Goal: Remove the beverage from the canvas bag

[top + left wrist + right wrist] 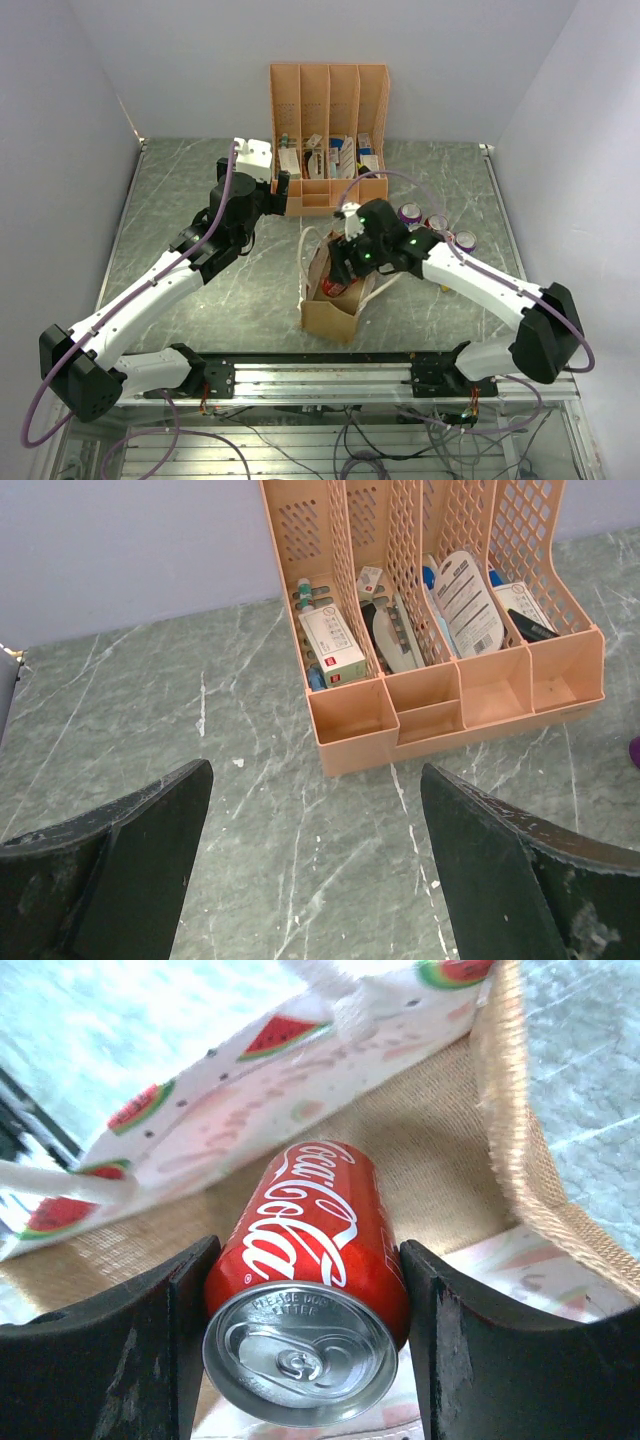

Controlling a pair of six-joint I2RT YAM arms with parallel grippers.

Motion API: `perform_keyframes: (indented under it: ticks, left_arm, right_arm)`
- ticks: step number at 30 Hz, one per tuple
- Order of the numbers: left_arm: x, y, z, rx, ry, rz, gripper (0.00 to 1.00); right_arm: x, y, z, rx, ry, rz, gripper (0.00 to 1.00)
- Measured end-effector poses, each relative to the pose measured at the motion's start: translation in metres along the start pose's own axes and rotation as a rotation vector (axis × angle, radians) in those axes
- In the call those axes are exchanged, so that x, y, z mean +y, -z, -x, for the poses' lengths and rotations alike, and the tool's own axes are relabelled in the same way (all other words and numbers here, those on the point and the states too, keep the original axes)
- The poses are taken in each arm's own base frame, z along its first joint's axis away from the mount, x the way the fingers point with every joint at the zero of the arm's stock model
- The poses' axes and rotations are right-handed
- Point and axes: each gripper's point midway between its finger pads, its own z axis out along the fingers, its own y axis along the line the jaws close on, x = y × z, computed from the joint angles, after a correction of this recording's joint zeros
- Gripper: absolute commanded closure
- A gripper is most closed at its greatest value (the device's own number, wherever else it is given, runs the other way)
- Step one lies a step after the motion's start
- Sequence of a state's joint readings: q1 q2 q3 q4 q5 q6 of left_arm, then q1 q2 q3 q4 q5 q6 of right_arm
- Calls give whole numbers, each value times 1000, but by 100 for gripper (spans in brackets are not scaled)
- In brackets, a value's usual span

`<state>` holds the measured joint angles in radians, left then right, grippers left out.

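The bare tabletop beside the purple-topped cans is to the right of my right gripper in the top view. My right gripper should next lift, move over there, lower and let go of the red can.
The canvas bag [332, 318] stands open on the table in front of the arms, tan with cream rope handles [304, 252]. My right gripper [341, 274] reaches down into its mouth. In the right wrist view the bag's burlap wall [430, 1150] and watermelon-print lining surround a red Coca-Cola can [310, 1250], top end towards the camera. My right gripper [310, 1248] has both fingers pressed on the can's sides. The can shows as a red patch in the bag [332, 289]. My left gripper [283, 186] is open and empty above the table [315, 772].
An orange-pink slotted file organizer [328, 110] with boxes and packets stands at the back, just beyond the left gripper [450, 680]. Purple-topped cans [410, 212] stand on the table right of the bag. White walls enclose the table.
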<state>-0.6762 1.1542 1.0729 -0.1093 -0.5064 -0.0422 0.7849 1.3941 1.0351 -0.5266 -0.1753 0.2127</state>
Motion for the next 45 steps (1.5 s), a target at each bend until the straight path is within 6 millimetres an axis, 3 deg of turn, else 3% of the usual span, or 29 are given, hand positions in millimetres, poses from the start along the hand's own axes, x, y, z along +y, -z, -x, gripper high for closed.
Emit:
perform_keyframes:
  ticks: [5, 15, 22, 30, 38, 45]
  left_arm:
    - [0, 0, 0, 0, 0, -3, 5]
    - [-1, 0, 0, 0, 0, -6, 5]
    - [-1, 0, 0, 0, 1, -6, 5]
    - [-1, 0, 0, 0, 4, -8, 4]
    - [-3, 0, 0, 0, 8, -13, 5]
    - [-3, 0, 0, 0, 10, -13, 4]
  right_arm:
    - [-10, 20, 20, -93, -125, 104, 100]
    - [8, 52, 42, -185, -192, 275, 100]
    - [3, 78, 62, -277, -208, 253, 100]
    - [-8, 128, 103, -458, -212, 170, 100]
    - [-54, 169, 126, -618, -301, -69, 100]
    - [-126, 210, 121, -717, -363, -521, 100]
